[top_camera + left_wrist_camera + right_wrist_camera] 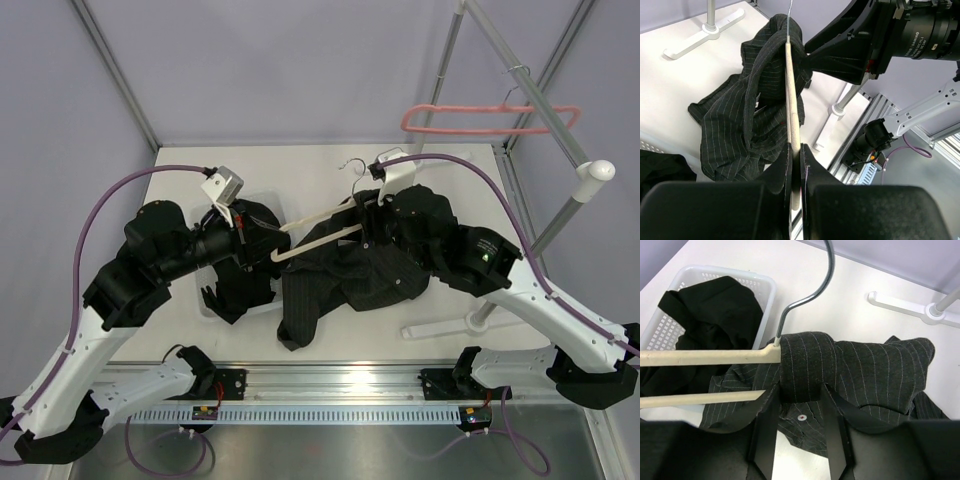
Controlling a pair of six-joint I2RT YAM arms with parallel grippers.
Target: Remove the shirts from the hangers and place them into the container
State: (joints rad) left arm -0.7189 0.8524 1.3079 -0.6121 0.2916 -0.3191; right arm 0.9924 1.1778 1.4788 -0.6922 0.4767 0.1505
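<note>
The rack's bar is empty beside the pink hanger [480,120]. My left gripper needs to go up and to the right in the top view to that part of the bar next and let go.
The cream-white hanger [318,234] hangs level above the table between both arms. My left gripper [796,155] is shut on its bare arm [792,100]. The charcoal pinstriped shirt [350,282] is draped over the hanger's other end and sags onto the table. My right gripper [800,390] has its jaws on either side of the shirt's fold [801,365], closing on it just beside the hook [810,295]. The black shirt [710,310] lies in the white container [765,287]. The pink hanger [480,120] hangs bare on the rack.
The grey rack pole [560,215] stands at the right, its white foot [440,328] on the table near the front. A second white foot [920,310] lies behind the pinstriped shirt. The container [205,312] sits under my left arm.
</note>
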